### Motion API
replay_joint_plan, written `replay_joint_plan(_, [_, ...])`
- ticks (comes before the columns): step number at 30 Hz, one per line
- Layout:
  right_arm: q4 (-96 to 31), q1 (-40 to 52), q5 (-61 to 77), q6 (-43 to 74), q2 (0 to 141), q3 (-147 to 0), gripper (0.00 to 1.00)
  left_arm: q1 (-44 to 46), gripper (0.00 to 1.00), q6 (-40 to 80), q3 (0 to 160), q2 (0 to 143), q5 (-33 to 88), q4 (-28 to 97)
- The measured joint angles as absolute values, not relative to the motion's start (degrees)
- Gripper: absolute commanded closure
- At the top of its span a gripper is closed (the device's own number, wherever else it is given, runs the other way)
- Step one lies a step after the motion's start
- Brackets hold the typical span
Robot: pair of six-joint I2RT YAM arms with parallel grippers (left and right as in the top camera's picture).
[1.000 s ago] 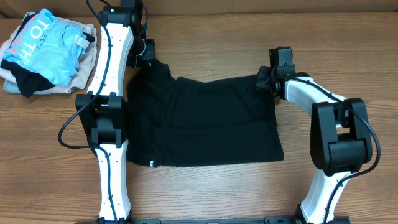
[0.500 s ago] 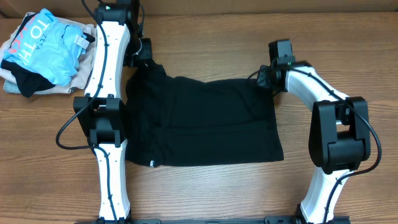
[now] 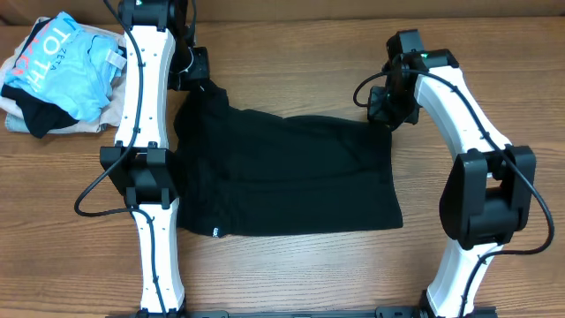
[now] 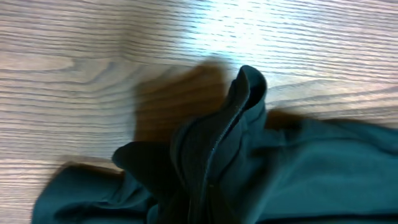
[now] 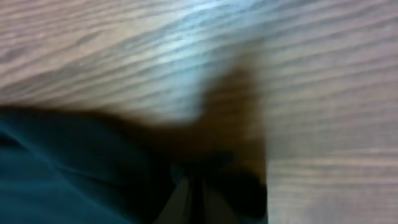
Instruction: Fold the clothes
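Note:
I will next move the shirt's corner held in my right gripper back and down over the shirt's edge away from the pile and release it, because it is raised beyond the flat shirt.
The black shirt [image 3: 282, 177] lies spread across the middle of the wooden table, with a small white logo [image 3: 214, 233] at its near left edge. My left gripper [image 3: 201, 86] is shut on the shirt's far left corner, which rises in a bunched peak in the left wrist view [image 4: 249, 93]. My right gripper [image 3: 386, 117] is shut on the far right corner. The right wrist view is blurred; dark fabric [image 5: 62, 168] fills its lower left, and the fingers [image 5: 199, 199] show only dimly.
A pile of other clothes sits at the far left corner: a light blue garment with lettering [image 3: 66, 62] on a beige one [image 3: 124, 84]. Bare wood table [image 3: 291, 274] lies in front of the shirt and to the right of it.
Both arms have lifted and moved towards the far side, drawing the shirt's far corners up and outward. The near hem has stayed in place.

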State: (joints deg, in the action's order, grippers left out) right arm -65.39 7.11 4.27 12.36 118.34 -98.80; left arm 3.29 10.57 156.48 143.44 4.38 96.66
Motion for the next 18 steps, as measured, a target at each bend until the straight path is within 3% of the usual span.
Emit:
replay_joint_plan(11, [-72.66,7.11,5.69,11.99,110.63,-98.28,0.96,5.28,0.96,11.64,138.85,133.12,1.45,96.44])
replay_joint_plan(18, [-71.59,7.11,5.69,12.40,110.54,-88.79,0.96,5.87,0.96,14.98,122.74,128.70,-5.23,96.44])
